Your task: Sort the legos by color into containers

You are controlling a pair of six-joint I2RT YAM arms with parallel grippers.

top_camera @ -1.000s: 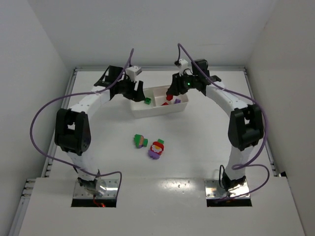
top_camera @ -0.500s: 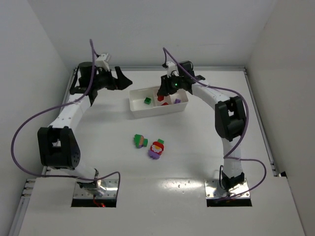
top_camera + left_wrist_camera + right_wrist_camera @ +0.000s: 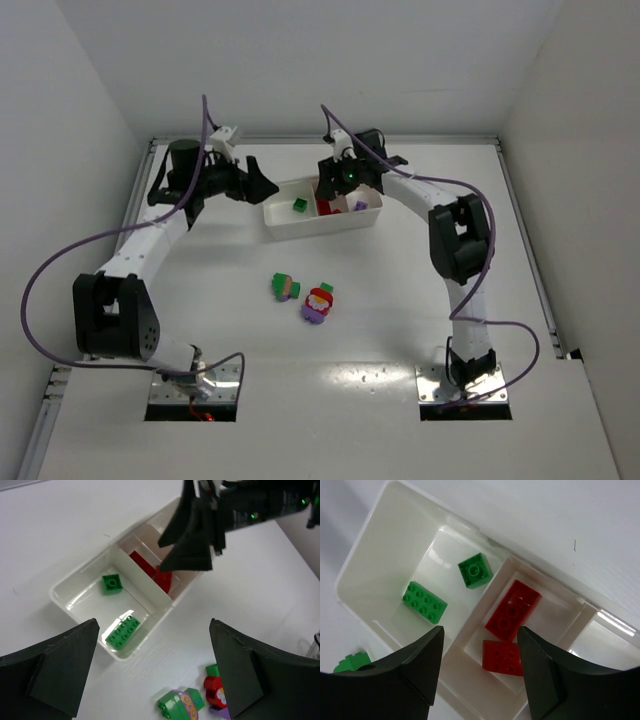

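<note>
My left gripper moves back and down over the green-purple clump's small green block (image 3: 296, 290) (image 3: 195, 698) next, since that narrow, jutting end lies below it and back toward my base.
The white tray (image 3: 320, 229) lies at the back of the table. Its left compartment holds a square green lego (image 3: 475, 570) and a long green one (image 3: 424, 602). Two red legos (image 3: 513, 610) lie in the middle compartment, and a purple one (image 3: 360, 206) in the right. My right gripper (image 3: 480, 630) hangs open just above the red ones, holding nothing. My left gripper (image 3: 153, 625) is wide open and empty, left of the tray's left end. Two mixed clumps lie on the table in front: a green-purple one (image 3: 285, 287) and a red-purple-green one (image 3: 318, 303).
The tray's near wall (image 3: 150, 630) runs between my left fingers in the left wrist view, with the right gripper (image 3: 195, 540) dark above the red legos. Side walls close in the table. Purple cables arc from both arms.
My left gripper backed off leftward from the tray's left compartment and opened wide. My right gripper shifted left over the middle compartment and its jaws parted; red legos now lie below it.
</note>
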